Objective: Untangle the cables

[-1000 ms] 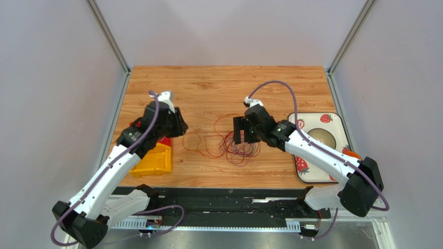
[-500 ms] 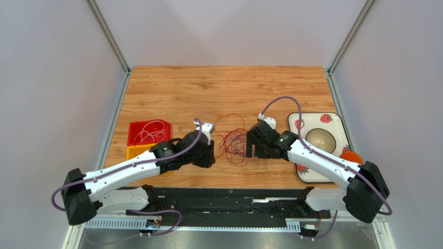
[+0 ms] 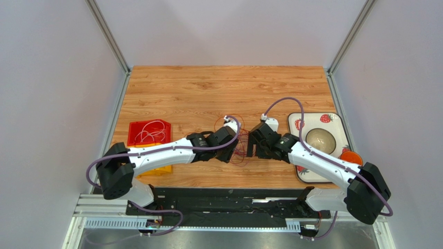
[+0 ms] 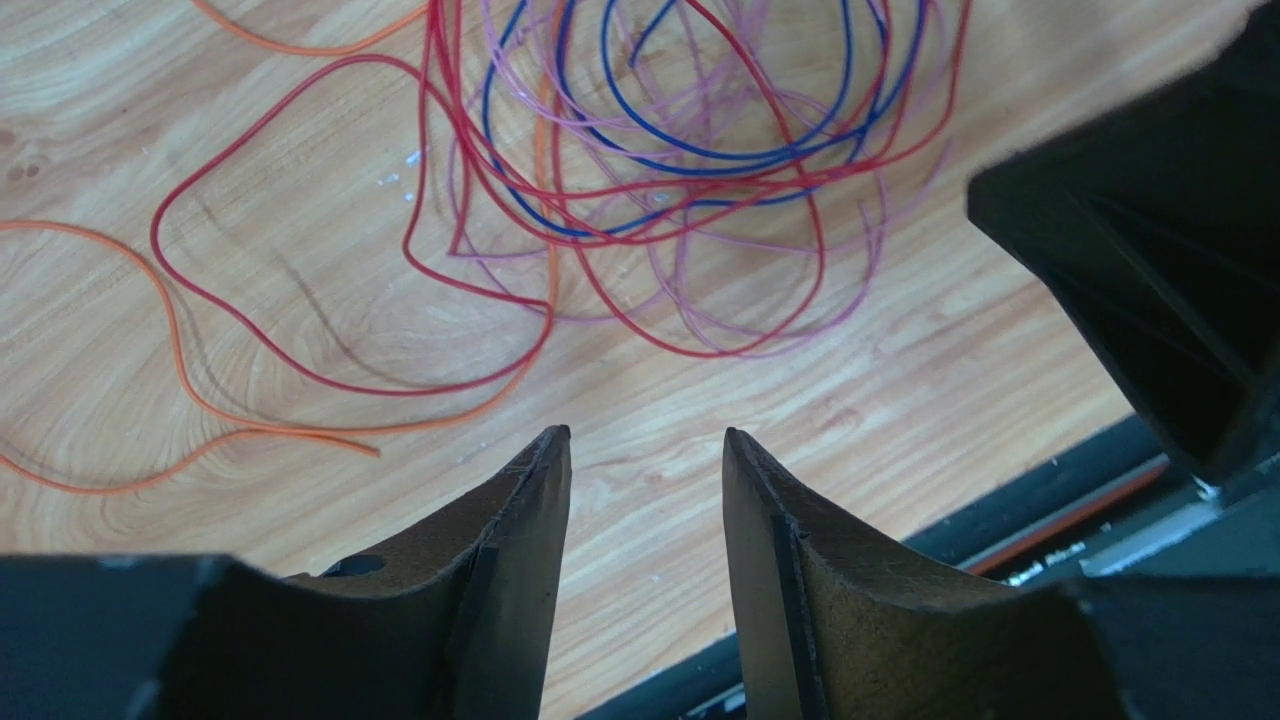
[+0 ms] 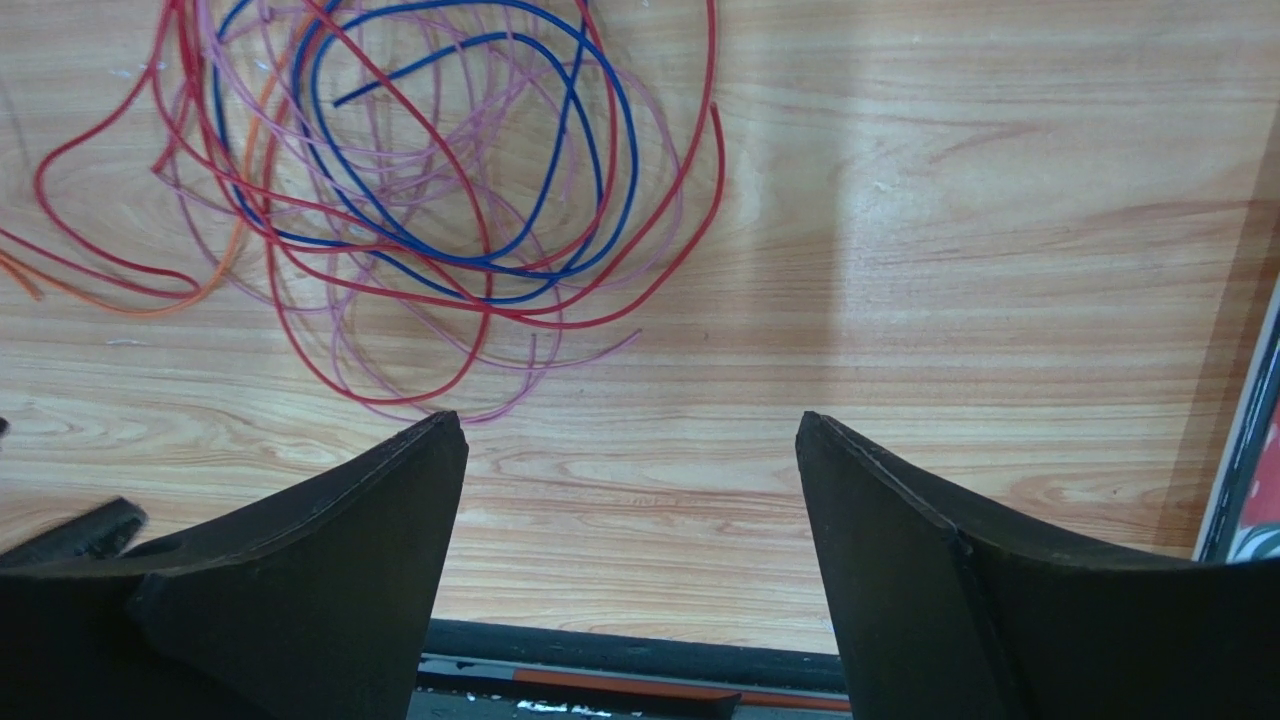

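Note:
The left gripper reaches outward next, then lowers to that bundle, since the red cables bunch (image 4: 455,120) at the tangle's edge by the orange loops.
The cables (image 3: 240,151) lie as one loose tangle of thin red, blue, lilac and orange wires on the wooden table, between my two grippers. In the left wrist view the tangle (image 4: 684,188) lies just ahead of the fingertips, with orange loops trailing to the left. My left gripper (image 4: 643,438) is open by a narrow gap with only bare wood between its fingers, and stands at the tangle's left (image 3: 231,152). My right gripper (image 5: 628,428) is wide open and empty. It stands at the tangle's right (image 3: 252,147), with the coils (image 5: 451,258) ahead and to its left.
A red tray (image 3: 136,126) holding white wires (image 3: 151,136) sits just behind a yellow bin (image 3: 158,169) at the left. A strawberry-print plate (image 3: 299,124) with a round bowl (image 3: 321,137) stands at the right. The table's near edge and a black rail (image 5: 631,653) run just behind both grippers.
My left arm has swung from over the red tray across to the tangle, uncovering the tray. My right gripper has shifted slightly right and nearer. The wire loops look unchanged.

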{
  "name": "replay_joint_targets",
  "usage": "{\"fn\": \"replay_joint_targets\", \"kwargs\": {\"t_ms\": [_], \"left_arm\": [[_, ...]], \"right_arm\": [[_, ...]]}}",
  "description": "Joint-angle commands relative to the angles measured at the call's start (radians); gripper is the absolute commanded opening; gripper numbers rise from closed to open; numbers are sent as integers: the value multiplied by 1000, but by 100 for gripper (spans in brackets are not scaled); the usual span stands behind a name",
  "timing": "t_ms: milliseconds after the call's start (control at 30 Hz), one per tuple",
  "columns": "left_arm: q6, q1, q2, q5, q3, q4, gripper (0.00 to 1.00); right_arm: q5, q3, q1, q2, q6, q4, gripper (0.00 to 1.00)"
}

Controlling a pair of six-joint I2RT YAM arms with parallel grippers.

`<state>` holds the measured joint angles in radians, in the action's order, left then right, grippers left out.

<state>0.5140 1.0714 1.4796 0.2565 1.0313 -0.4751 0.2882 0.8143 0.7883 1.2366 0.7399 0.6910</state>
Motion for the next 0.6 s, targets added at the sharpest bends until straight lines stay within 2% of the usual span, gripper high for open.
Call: {"fn": "replay_joint_targets", "kwargs": {"t_ms": [0,67,233,567], "left_arm": [[-3,-36,44,-17,78,16,51],[-2,-34,90,-62,95,27,49],[11,-45,174,23,164,-3,48],[-63,-185,288,-26,299,-46,39]], "right_arm": [[20,-70,-1,-20,46,-111,86],[22,-83,-3,7,29,-143,86],[71,-89,-6,75,-23,-191,86],[34,-141,-29,112,-66,-297,86]]}}
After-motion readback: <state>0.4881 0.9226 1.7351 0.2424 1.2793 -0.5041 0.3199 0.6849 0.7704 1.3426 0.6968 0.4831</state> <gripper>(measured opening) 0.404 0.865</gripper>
